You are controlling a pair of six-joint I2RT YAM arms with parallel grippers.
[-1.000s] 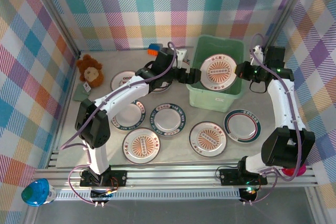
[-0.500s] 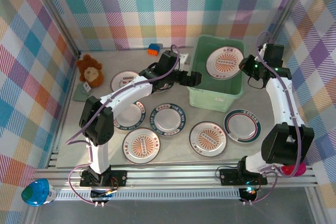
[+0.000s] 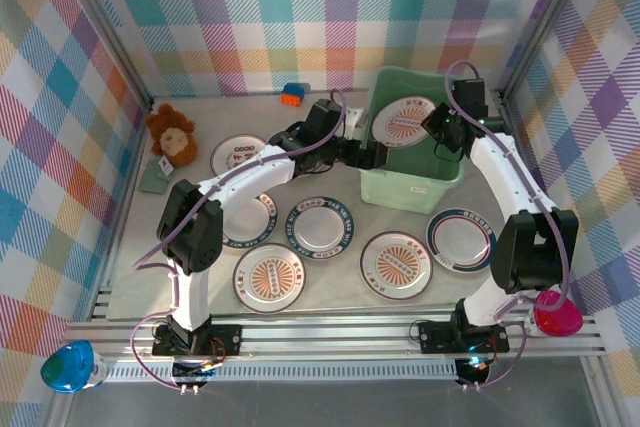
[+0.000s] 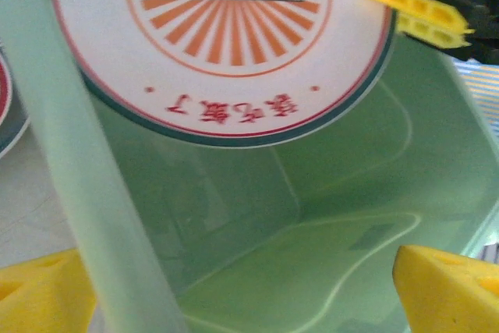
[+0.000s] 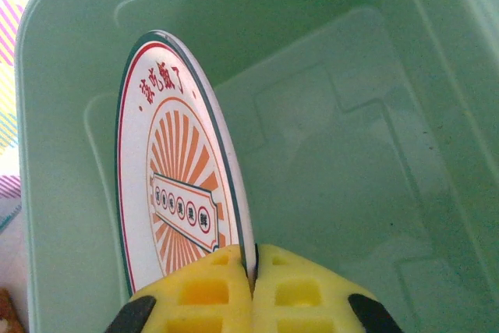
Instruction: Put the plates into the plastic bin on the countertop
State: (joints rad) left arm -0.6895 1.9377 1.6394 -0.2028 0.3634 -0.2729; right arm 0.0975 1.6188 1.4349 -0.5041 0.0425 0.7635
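I will lower the sunburst plate farther in with my right gripper, onto the bin's bottom, then release the plate's edge.
My right gripper is shut on the edge of an orange-sunburst plate. It holds the plate tilted on edge inside the mint-green plastic bin. My left gripper is open at the bin's left wall, one finger on each side of the rim, holding nothing. Several other plates lie flat on the countertop: blue-rimmed ones, sunburst ones, and two partly under the left arm.
A stuffed lion and a small green item sit at the back left. A blue-orange block lies by the back wall. Plaid walls close in three sides, and the right wall is near the bin.
My right gripper has swung left over the bin, carrying the plate deeper into it and tipping it more upright. My left gripper has shifted slightly right, to the bin's wall.
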